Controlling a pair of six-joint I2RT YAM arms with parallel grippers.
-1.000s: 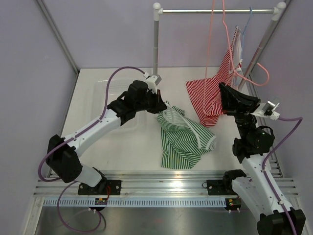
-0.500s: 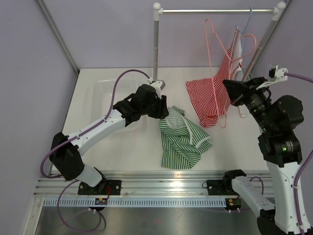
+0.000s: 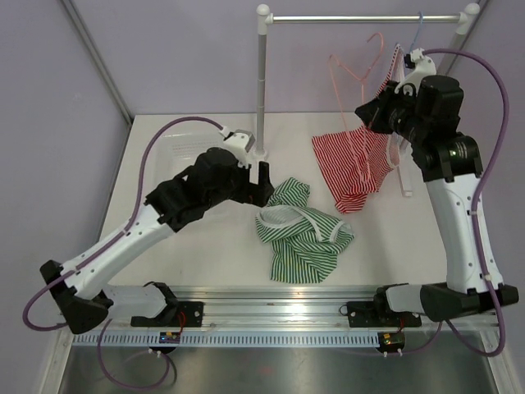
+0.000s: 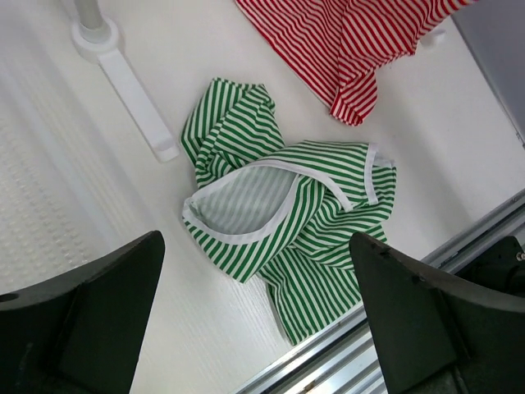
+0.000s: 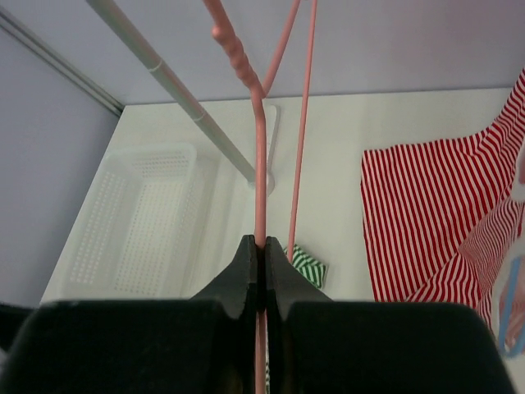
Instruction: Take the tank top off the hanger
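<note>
I should move the hanger outward with my right gripper onto the bar's empty middle (image 3: 353,18), which lies outward of the gripper, and release the hanger's wire, since the hanger is bare.
A green-striped tank top (image 3: 303,234) (image 4: 287,222) lies crumpled on the white table, off any hanger. Above it and slightly to the left hovers my left gripper (image 3: 264,176) (image 4: 254,240), open, with nothing between its fingers. My right gripper (image 3: 367,113) (image 5: 262,245) is raised near the rail and shut on the wire of a bare pink hanger (image 3: 358,72) (image 5: 260,164). A red-striped tank top (image 3: 349,168) (image 5: 435,205) hangs at the right of the rack, its lower part resting on the table.
The metal rail (image 3: 361,18) spans the back on two posts, the left post (image 3: 261,90) standing just behind the left gripper. A white perforated basket (image 3: 176,152) (image 5: 139,222) sits at the back left. A blue hanger hook (image 3: 418,20) is on the rail.
My left gripper opened, let go of the green tank top and drew back to the left. The right arm rose with the pink hanger up toward the rail.
</note>
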